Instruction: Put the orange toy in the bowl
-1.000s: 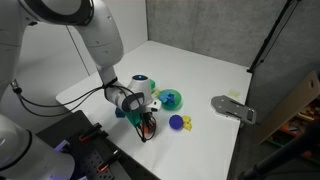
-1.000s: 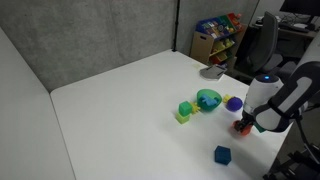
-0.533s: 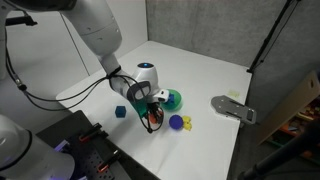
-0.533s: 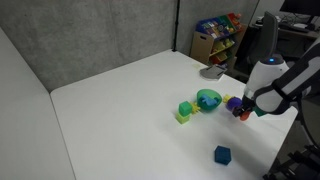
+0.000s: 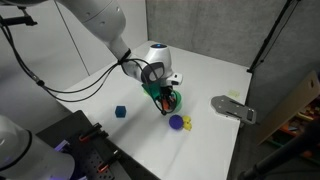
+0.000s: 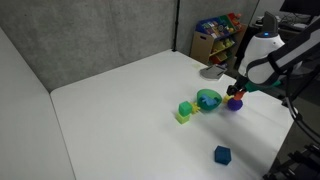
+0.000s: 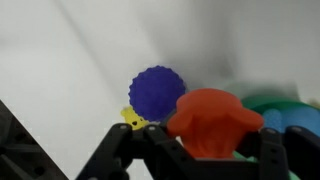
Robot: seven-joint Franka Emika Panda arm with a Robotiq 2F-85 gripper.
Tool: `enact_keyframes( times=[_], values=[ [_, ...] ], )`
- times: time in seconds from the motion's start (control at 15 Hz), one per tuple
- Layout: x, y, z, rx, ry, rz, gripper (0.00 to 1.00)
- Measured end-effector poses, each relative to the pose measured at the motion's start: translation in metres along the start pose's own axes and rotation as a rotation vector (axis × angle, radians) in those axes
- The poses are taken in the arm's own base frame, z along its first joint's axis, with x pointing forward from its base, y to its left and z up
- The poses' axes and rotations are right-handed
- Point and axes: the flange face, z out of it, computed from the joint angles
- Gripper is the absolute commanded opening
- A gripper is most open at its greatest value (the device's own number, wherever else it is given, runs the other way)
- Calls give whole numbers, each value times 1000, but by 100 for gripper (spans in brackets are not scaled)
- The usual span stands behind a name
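The orange toy (image 7: pixel 210 120) moves outward over the teal-green bowl next, then goes down toward the blue object.
My gripper (image 7: pixel 205 142) is shut on the orange toy (image 7: pixel 210 120), a small orange-red blocky piece held off the table. In an exterior view the gripper (image 6: pixel 238 90) hangs just above the purple ball (image 6: pixel 233 103), beside the teal-green bowl (image 6: pixel 208 99). In an exterior view the gripper (image 5: pixel 168 100) covers part of the bowl (image 5: pixel 178 96). In the wrist view the purple ball (image 7: pixel 157 93) lies beyond the toy, and the bowl's rim (image 7: pixel 272 101) shows at the right with a blue object in it.
A dark blue cube (image 5: pixel 120 112) lies apart near the table's front. A green block (image 6: pixel 185 108) and a yellow-green piece (image 6: pixel 180 117) sit by the bowl. A small yellow piece (image 7: pixel 133 118) lies by the ball. A grey flat object (image 5: pixel 233 107) lies beyond.
My gripper has risen and carried the orange toy from near the table's edge toward the bowl; it now hangs over the purple ball.
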Motion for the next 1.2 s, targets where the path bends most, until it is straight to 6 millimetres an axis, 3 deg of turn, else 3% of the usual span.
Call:
enact_keyframes(
  times=[0.33, 0.73, 0.8, 0.93, 1.2],
  values=[
    [40, -23, -5, 1, 30, 16, 13],
    [65, -50, 35, -23, 32, 0, 13],
    [67, -54, 41, -22, 32, -5, 63],
    [73, -60, 47, -18, 37, -12, 70],
    [82, -66, 40, -7, 59, -14, 99]
  ],
)
